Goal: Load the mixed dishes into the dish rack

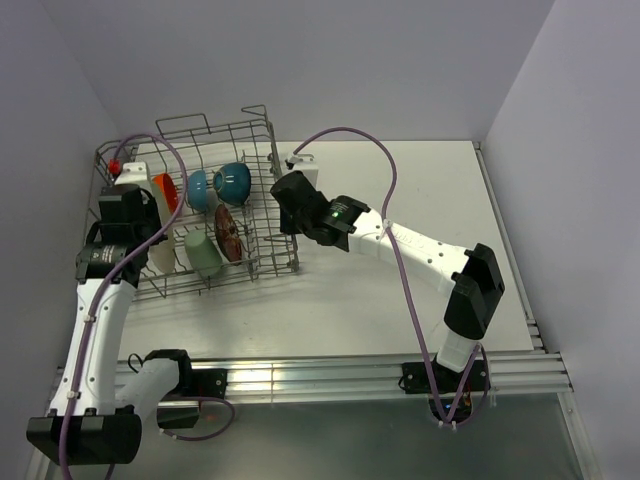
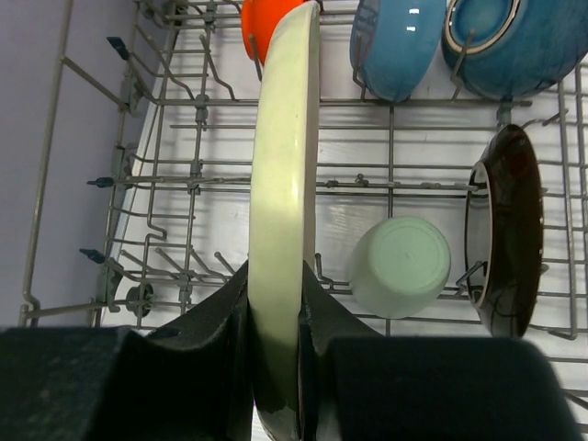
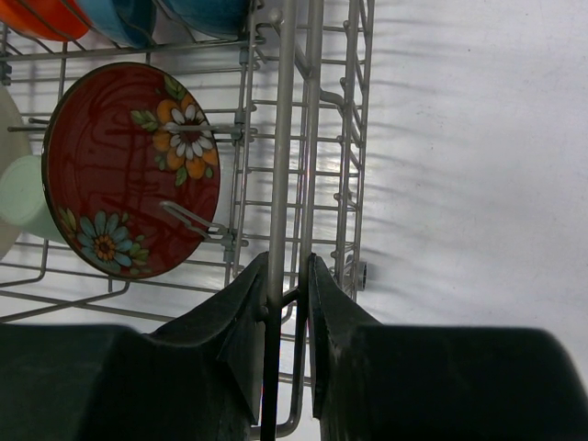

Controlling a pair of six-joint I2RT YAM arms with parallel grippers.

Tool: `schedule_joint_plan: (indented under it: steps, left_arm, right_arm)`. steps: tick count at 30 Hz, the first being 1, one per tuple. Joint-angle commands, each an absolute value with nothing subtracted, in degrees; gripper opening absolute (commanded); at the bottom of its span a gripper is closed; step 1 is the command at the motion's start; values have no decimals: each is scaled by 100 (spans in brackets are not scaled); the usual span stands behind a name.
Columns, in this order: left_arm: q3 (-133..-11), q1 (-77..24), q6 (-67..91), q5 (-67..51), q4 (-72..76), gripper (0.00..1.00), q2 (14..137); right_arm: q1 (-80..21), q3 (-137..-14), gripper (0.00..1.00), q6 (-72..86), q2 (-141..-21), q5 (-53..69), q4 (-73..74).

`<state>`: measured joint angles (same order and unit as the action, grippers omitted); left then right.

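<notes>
I will lower the cream plate (image 2: 285, 165) on edge with my left gripper and let go of it among the dish rack's wires, beside the pale green cup, because there is an open gap below.
The grey wire dish rack (image 1: 230, 281) stands at the table's left. My left gripper (image 1: 140, 215) is shut on the rim of the cream plate (image 2: 285, 165), held on edge over the rack's left rows; the fingertips (image 2: 237, 296) press both faces. In the rack are the orange bowl (image 2: 262, 23), small blue bowl (image 2: 397, 46), teal bowl (image 2: 514, 46), red floral plate (image 3: 129, 175) on edge, and the pale green cup (image 2: 401, 266) mouth down. My right gripper (image 3: 287, 276) is shut on the top rail wires of the rack's right wall (image 3: 285, 138), also seen from above (image 1: 285, 195).
White table (image 1: 420, 290) stretches right of the rack. A grey wall (image 1: 50, 120) runs close along the rack's left side. The left rows of tines (image 2: 165, 179) beside the plate hold nothing. Purple cables (image 1: 395, 190) arc over both arms.
</notes>
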<state>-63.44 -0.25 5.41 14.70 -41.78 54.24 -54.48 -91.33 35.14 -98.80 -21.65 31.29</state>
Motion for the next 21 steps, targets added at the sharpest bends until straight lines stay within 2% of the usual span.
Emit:
schedule_joint_plan:
  steps: [1,14,17,21]
  left_arm:
    - [-6250,-18,167,1310,-3174,0,5221]
    - [-5950,-18,649,1283,-3164,0,5800]
    - [-5915,-18,825,1485,-3173,2,6011]
    - [-5924,-18,1046,1643,-3181,12,6266]
  right_arm:
    - [-5581,-9035,0,3876,-9483,-1670,2777]
    - [-5616,-8974,0,4060,-9343,-1547,2777]
    - [-5651,-8895,0,4139,-9255,-1573,2751]
    - [-5739,-8763,0,4262,-9123,-1643,2716]
